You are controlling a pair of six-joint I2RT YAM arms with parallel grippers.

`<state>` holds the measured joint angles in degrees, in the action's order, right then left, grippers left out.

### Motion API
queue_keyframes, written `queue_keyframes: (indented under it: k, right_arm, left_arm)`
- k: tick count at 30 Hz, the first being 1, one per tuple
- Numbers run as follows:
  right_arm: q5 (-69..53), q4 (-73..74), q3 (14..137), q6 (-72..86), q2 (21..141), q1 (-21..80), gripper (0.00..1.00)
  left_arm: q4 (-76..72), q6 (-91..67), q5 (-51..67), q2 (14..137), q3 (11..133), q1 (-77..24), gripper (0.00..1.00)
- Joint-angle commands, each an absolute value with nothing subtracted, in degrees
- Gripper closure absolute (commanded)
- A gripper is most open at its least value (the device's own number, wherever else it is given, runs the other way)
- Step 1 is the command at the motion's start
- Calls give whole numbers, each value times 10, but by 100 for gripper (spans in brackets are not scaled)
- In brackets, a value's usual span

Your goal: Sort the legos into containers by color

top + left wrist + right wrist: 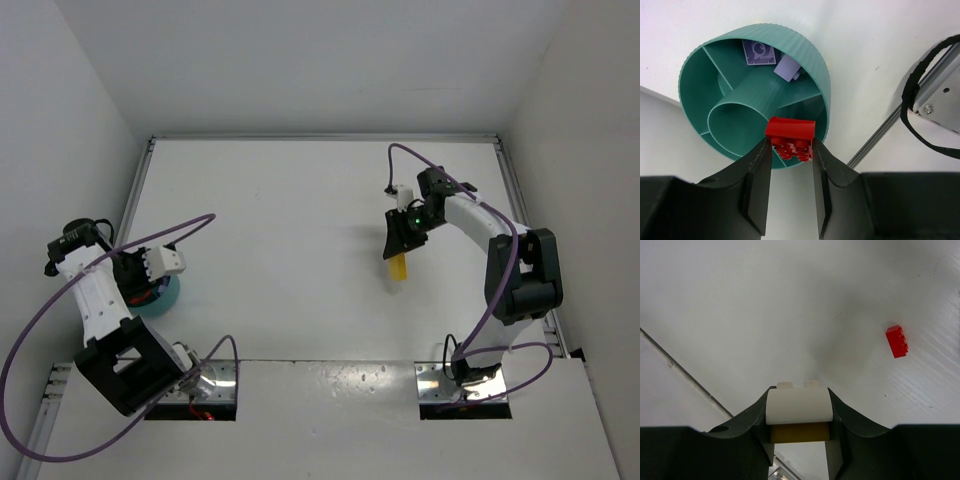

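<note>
The yellow brick (398, 268) will go over bare table next, as my right gripper moves to the right in the overhead view. The open space there lets the brick lie clear.
My left gripper (790, 145) is shut on a small red brick (790, 131) and holds it over the near rim of the round teal bowl (810, 50). The bowl has divided compartments around a centre tube. In the top view the bowl (166, 298) shows only partly under my left wrist (150, 272). My right gripper (799, 412) is shut on a white rounded brick (799, 405) with the yellow brick (800, 432) right under it. In the top view the yellow brick (398, 268) hangs below the right gripper (400, 250) above the table. Another red brick (896, 341) lies on the table ahead of it.
Two pale purple bricks (759, 52) (787, 67) lie in a far compartment of the bowl. A metal rail (875, 135) and a black cable (925, 65) are at the table's front edge, by the left arm's base. White walls enclose the table (300, 200) on three sides.
</note>
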<state>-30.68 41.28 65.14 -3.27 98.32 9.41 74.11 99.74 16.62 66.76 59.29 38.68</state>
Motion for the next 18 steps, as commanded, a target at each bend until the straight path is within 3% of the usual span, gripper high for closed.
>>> queue_keyframes:
  k: [1,8,13,18]
  right_arm:
    - [-323,416,650,-40,982,93,100]
    - [-323,416,650,-40,982,93,100]
    - [-323,416,650,-40,982,93,100]
    - [-323,416,650,-40,982,93,100]
  left_arm:
    - [747,1020,181,673,612,392,87]
    - [747,1020,175,673,605,392,71]
    - [747,1020,175,673,599,392,51]
    - [747,1009,194,673,611,392,46]
